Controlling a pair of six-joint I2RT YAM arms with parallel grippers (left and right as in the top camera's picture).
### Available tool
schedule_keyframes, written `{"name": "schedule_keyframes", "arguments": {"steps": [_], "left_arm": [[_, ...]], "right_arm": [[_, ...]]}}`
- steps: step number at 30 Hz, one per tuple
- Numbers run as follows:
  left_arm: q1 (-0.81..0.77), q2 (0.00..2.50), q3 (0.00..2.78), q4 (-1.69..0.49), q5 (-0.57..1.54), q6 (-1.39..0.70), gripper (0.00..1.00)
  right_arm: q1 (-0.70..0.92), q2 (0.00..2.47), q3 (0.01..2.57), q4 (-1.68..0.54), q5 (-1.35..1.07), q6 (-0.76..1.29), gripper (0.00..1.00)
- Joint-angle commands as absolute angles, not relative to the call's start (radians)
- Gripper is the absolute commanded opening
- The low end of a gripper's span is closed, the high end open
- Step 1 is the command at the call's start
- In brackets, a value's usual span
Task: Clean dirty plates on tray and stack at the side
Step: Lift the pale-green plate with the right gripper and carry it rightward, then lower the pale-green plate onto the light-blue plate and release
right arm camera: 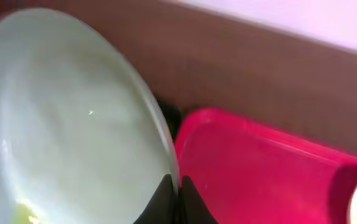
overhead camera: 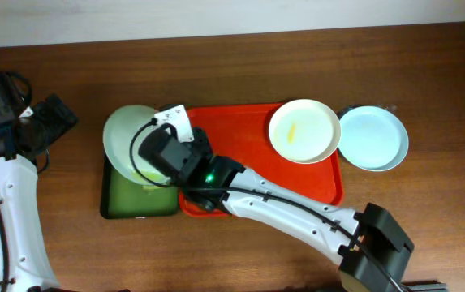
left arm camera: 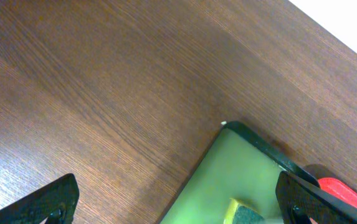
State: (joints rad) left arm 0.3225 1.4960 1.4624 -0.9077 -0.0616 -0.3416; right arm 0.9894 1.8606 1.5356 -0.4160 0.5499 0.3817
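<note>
My right gripper will swing across the tray next and down to release atop the pale blue plate, which lies to its right in the overhead view.
My right gripper (overhead camera: 157,154) is shut on the rim of a pale blue-green plate (overhead camera: 127,136) and holds it tilted over the left end of the red tray (overhead camera: 248,138) and the green tray. In the right wrist view the fingers (right arm camera: 178,194) pinch the plate's (right arm camera: 66,118) edge, with yellow from the sponge showing low on the plate. A white-cream plate (overhead camera: 303,130) with a yellow smear lies on the red tray's right end. Another pale blue plate (overhead camera: 373,138) lies on the table right of the tray. My left gripper (left arm camera: 177,186) is open and empty above the table.
A dark green tray (overhead camera: 127,201) lies against the red tray's left side. Its corner (left arm camera: 240,149) and a yellow-grey sponge (left arm camera: 243,213) show in the left wrist view. My left arm stands at the table's far left.
</note>
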Motion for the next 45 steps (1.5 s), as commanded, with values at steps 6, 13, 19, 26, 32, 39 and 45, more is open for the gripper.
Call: {"name": "schedule_keyframes", "arguments": {"steps": [6, 13, 19, 26, 32, 39, 45], "left_arm": [[0.33, 1.481, 1.467, -0.905, -0.056, -0.352, 0.99], [0.33, 1.481, 1.467, -0.905, -0.056, -0.352, 0.99], [0.33, 1.481, 1.467, -0.905, -0.056, -0.352, 0.99], [0.33, 1.481, 1.467, -0.906, -0.056, -0.352, 0.99], [0.33, 1.481, 1.467, -0.906, -0.056, -0.352, 0.99], [0.33, 1.481, 1.467, -0.906, -0.056, -0.352, 0.99], [0.33, 1.481, 1.467, -0.905, -0.056, -0.352, 0.99]], "right_arm": [[1.138, 1.863, 1.556, -0.002, 0.904, -0.442, 0.04], [1.139, 1.863, 1.556, 0.043, 0.93, -0.515, 0.04], [1.137, 1.863, 1.556, 0.042, 0.955, -0.428, 0.04], [1.017, 1.864, 1.556, -0.271, 0.744, 0.216, 0.04], [0.67, 1.863, 1.556, -0.431, -0.216, 0.515, 0.04], [0.198, 1.863, 1.556, -0.63, -0.599, 0.54, 0.04], [-0.302, 1.863, 1.556, -0.938, -0.585, 0.375, 0.04]]}}
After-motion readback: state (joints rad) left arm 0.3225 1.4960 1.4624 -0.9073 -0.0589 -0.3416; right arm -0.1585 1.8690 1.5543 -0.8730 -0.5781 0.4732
